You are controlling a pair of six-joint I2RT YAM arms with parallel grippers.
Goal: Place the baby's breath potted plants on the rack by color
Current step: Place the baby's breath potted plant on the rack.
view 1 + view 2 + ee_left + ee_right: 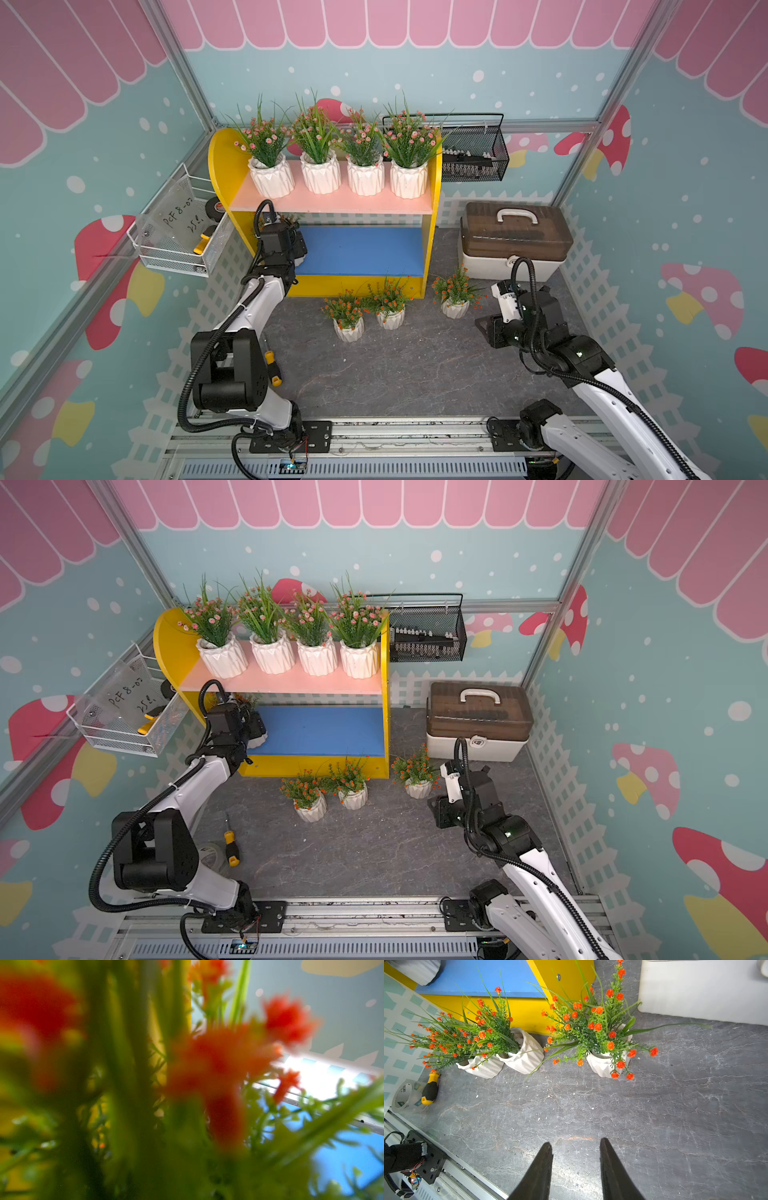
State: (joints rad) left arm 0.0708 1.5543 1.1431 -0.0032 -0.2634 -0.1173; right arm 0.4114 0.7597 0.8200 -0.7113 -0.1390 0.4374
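The yellow side by the wire basket is beside my left gripper, so my gripper should ease toward that side and release the orange-red plant, with its pot on the blue board (361, 249).
The rack (224, 166) has yellow sides, and several pink-blossomed baby's breath potted plants (320, 176) stand in a row on its pink upper board (332, 203). My left gripper (299, 253) is at the left end of the blue lower board (361, 249), shut on an orange-red plant whose white pot (415, 970) rests there. Its blurred blossoms (224, 1059) fill the left wrist view and hide the jaws. Three orange-red plants (483, 1066) (525, 1053) (606, 1061) stand on the floor before the rack. My right gripper (576, 1145) hovers open and empty over the grey floor, to their right.
A white box with a brown lid (513, 241) stands right of the rack. A black mesh basket (473, 153) hangs on the back wall and a white wire basket (178, 237) on the left wall. A yellow-black screwdriver (430, 1088) and a tape roll (406, 1096) lie at the front left.
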